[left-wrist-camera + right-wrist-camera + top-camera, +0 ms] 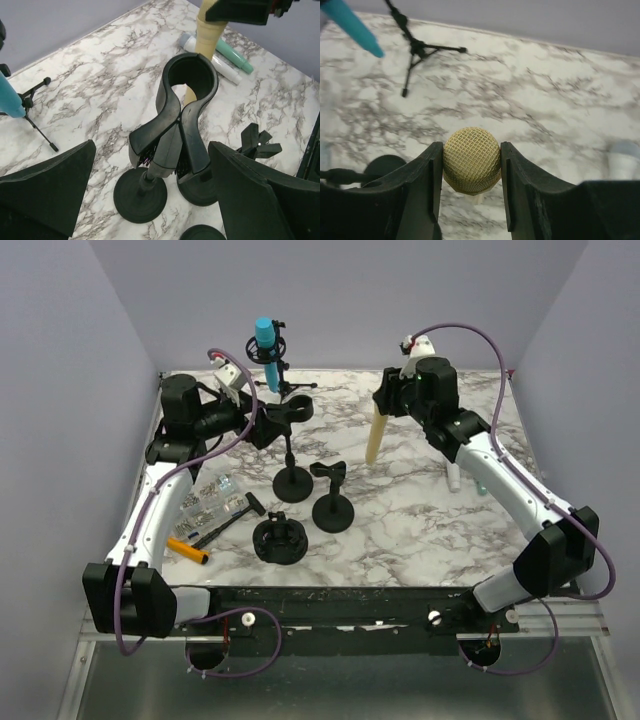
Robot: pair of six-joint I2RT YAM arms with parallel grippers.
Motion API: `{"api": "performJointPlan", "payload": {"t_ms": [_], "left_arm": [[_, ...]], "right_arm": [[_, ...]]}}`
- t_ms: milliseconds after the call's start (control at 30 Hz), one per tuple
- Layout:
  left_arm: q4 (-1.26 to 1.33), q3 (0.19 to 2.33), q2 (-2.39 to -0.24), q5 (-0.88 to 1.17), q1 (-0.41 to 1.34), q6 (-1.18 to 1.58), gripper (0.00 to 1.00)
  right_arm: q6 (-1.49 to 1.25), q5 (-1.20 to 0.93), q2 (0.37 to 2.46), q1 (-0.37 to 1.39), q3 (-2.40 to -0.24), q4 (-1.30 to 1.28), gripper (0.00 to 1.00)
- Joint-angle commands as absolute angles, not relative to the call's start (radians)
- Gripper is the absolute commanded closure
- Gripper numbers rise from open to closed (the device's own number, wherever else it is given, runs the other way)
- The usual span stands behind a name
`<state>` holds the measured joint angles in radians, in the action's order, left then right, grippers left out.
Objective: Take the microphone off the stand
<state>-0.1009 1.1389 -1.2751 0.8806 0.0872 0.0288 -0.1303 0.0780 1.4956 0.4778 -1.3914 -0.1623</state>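
Observation:
My right gripper turns the cream microphone (375, 440) and lowers it flat there next.
My right gripper (385, 400) is shut on the gold mesh head (471, 159) of a cream microphone (375, 440). The microphone hangs upright over the table's middle back, clear of any stand. It also shows in the left wrist view (210, 32). The black stand (292, 455) has a round base (140, 195) and its clip (190, 75) is empty. My left gripper (151, 147) is open, with its fingers wide apart on either side of the clip's lower part, not touching it. In the top view the left gripper (265, 428) sits just left of the clip.
A second short black stand (332, 508) is beside the first. A blue microphone (265, 340) sits on a tripod at the back. White (453, 478) and teal (235, 57) microphones lie at the right. A round black mount (278, 540), hammer (225, 522), orange-handled tool (188, 550) and small parts lie front left.

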Motion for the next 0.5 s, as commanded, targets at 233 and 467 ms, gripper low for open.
{"api": "performJointPlan", "payload": {"t_ms": [233,467], "left_arm": [[-0.071,1.179,-1.142,0.712,0.083,0.261,0.01],[-0.161,1.216,-1.168,0.605,0.083,0.27,0.04]], "right_arm": [[-0.161,0.315,1.684,0.287,-1.548,-0.616,0.99],[-0.132,0.369,1.821,0.264,-1.573,-0.519,0.99]]}}
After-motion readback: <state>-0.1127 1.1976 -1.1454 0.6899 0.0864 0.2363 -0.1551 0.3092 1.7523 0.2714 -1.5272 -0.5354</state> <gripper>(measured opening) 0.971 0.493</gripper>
